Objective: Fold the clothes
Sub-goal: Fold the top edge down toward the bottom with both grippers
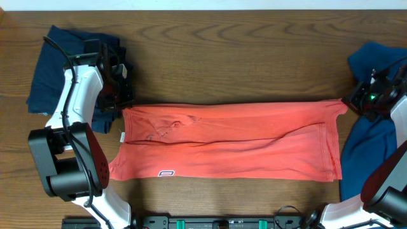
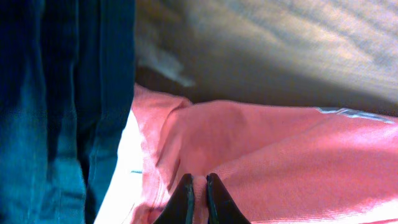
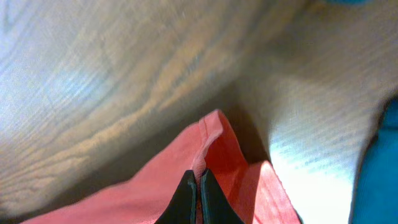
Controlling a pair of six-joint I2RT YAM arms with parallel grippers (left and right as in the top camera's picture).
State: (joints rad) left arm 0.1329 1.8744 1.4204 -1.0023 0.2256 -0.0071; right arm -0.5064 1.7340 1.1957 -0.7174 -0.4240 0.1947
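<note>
I will next carry the T-shirt's pinched hem back with my right gripper over the folded T-shirt's end by the blue garment and release it, as the nearer layer lies flat there.
The coral-red T-shirt (image 1: 229,141) lies folded into a long band across the table, a small white label near its front left edge. My left gripper (image 1: 122,105) is shut on the shirt's far left corner; in the left wrist view a pinch of red cloth (image 2: 261,155) sits between the black fingertips (image 2: 185,193) of the left gripper (image 2: 199,186). My right gripper (image 1: 355,102) is shut on the far right corner; the right wrist view shows the right gripper (image 3: 198,183) pinching the hem of the red cloth (image 3: 214,137).
A dark navy garment (image 1: 60,67) lies in a heap at the far left under the left arm, also filling the left of the left wrist view (image 2: 56,106). A brighter blue garment (image 1: 372,137) lies at the right edge. Bare wooden table (image 1: 235,57) stretches behind the shirt.
</note>
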